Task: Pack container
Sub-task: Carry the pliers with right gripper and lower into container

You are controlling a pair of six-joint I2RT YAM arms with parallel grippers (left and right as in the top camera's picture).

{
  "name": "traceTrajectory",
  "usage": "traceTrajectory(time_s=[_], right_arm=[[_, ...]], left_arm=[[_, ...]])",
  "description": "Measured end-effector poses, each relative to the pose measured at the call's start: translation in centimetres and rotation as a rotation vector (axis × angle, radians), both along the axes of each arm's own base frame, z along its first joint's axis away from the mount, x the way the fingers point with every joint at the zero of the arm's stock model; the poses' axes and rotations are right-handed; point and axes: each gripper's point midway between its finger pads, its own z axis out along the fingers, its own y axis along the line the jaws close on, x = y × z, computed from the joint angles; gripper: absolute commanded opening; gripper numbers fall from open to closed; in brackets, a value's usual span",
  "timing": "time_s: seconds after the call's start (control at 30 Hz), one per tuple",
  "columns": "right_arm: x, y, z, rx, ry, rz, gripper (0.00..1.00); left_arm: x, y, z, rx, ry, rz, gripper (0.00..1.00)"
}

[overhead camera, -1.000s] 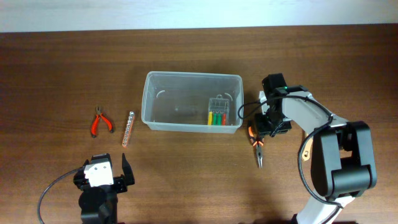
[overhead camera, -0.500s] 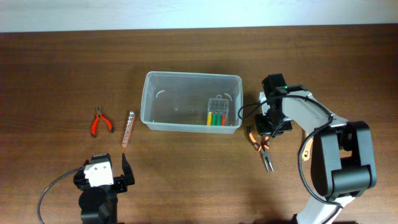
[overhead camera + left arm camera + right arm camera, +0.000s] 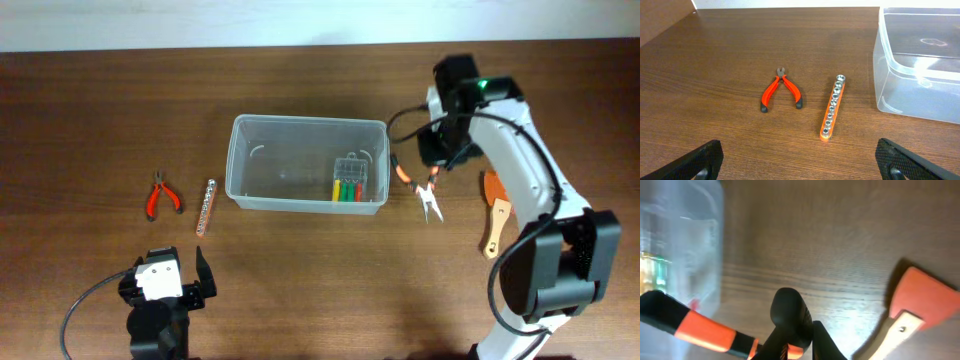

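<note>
I need to raise the pliers [image 3: 424,190] with my right gripper over the tub's side to its left in the overhead view, then lower and release them with their handles on the tub's bare bottom [image 3: 309,172] and their metal tips across the case.
The container [image 3: 308,163] is a large clear tub at the table's middle, with a small clear case of coloured bits [image 3: 349,180] inside at its right end. My right gripper [image 3: 436,168] is shut on orange-and-black long-nose pliers [image 3: 424,190] and holds them above the table just right of the tub. In the right wrist view the fingers [image 3: 807,335] pinch the pliers [image 3: 700,327] beside the tub's wall [image 3: 680,245]. My left gripper [image 3: 165,285] is open and empty at the front left; its fingers [image 3: 800,162] show wide apart.
Red-handled cutters [image 3: 162,194] and an orange socket rail [image 3: 206,206] lie left of the tub; both show in the left wrist view, cutters [image 3: 781,90] and rail [image 3: 833,106]. A scraper with an orange blade and wooden handle [image 3: 494,215] lies right of the pliers.
My right gripper has lifted the long-nose pliers off the table and carried them back toward the tub's right end. The scraper is now uncovered. The left arm has not moved.
</note>
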Motion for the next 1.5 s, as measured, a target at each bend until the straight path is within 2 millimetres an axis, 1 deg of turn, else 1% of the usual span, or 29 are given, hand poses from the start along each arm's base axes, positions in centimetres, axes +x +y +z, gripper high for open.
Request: traceTrajectory(time_s=[0.1, 0.17, 0.23, 0.3, 0.37, 0.43, 0.5, 0.57, 0.63, 0.77, 0.87, 0.97, 1.03, 1.1, 1.2, 1.23, 1.27, 1.33, 1.4, 1.5], right_arm=[[0.8, 0.1, 2.5, 0.004, -0.04, 0.0, 0.13], [1.4, 0.1, 4.7, 0.007, -0.078, 0.0, 0.13], [1.5, 0.1, 6.1, 0.01, -0.097, 0.0, 0.13], [1.7, 0.2, 7.2, 0.013, -0.116, 0.001, 0.13], [1.8, 0.4, 7.8, 0.019, -0.127, 0.005, 0.12], [1.7, 1.1, 8.3, 0.031, -0.133, 0.019, 0.12], [1.6, 2.5, 8.5, 0.048, -0.139, 0.048, 0.12], [1.4, 4.4, 8.6, 0.064, -0.145, 0.092, 0.12], [1.3, 6.7, 8.8, 0.079, -0.159, 0.146, 0.12], [0.8, 12.5, 9.3, 0.115, -0.215, 0.276, 0.12], [0.5, 16.3, 9.9, 0.14, -0.272, 0.375, 0.12], [0.5, 18.9, 10.6, 0.152, -0.329, 0.462, 0.13], [0.6, 20.0, 10.9, 0.148, -0.364, 0.502, 0.12], [0.9, 20.7, 11.2, 0.139, -0.396, 0.523, 0.11], [1.7, 21.1, 11.0, 0.12, -0.424, 0.557, 0.11], [1.9, 21.2, 10.7, 0.111, -0.425, 0.568, 0.11], [2.3, 21.3, 10.3, 0.098, -0.425, 0.588, 0.08], [2.6, 21.4, 9.1, 0.075, -0.408, 0.622, 0.04], [2.9, 21.5, 7.4, 0.051, -0.377, 0.663, 0.04], [3.2, 21.6, 5.5, 0.024, -0.342, 0.705, 0.04]], left_arm=[[0.0, 0.0, 0.0, 0.0, 0.0, 0.0, 0.99], [0.0, 0.0, 0.0, 0.0, 0.0, 0.0, 0.99], [0.0, 0.0, 0.0, 0.0, 0.0, 0.0, 0.99], [0.0, 0.0, 0.0, 0.0, 0.0, 0.0, 0.99], [0.0, 0.0, 0.0, 0.0, 0.0, 0.0, 0.99], [0.0, 0.0, 0.0, 0.0, 0.0, 0.0, 0.99], [0.0, 0.0, 0.0, 0.0, 0.0, 0.0, 0.99], [0.0, 0.0, 0.0, 0.0, 0.0, 0.0, 0.99], [0.0, 0.0, 0.0, 0.0, 0.0, 0.0, 0.99], [0.0, 0.0, 0.0, 0.0, 0.0, 0.0, 0.99], [0.0, 0.0, 0.0, 0.0, 0.0, 0.0, 0.99], [0.0, 0.0, 0.0, 0.0, 0.0, 0.0, 0.99], [0.0, 0.0, 0.0, 0.0, 0.0, 0.0, 0.99], [0.0, 0.0, 0.0, 0.0, 0.0, 0.0, 0.99], [0.0, 0.0, 0.0, 0.0, 0.0, 0.0, 0.99], [0.0, 0.0, 0.0, 0.0, 0.0, 0.0, 0.99], [0.0, 0.0, 0.0, 0.0, 0.0, 0.0, 0.99], [0.0, 0.0, 0.0, 0.0, 0.0, 0.0, 0.99], [0.0, 0.0, 0.0, 0.0, 0.0, 0.0, 0.99], [0.0, 0.0, 0.0, 0.0, 0.0, 0.0, 0.99]])
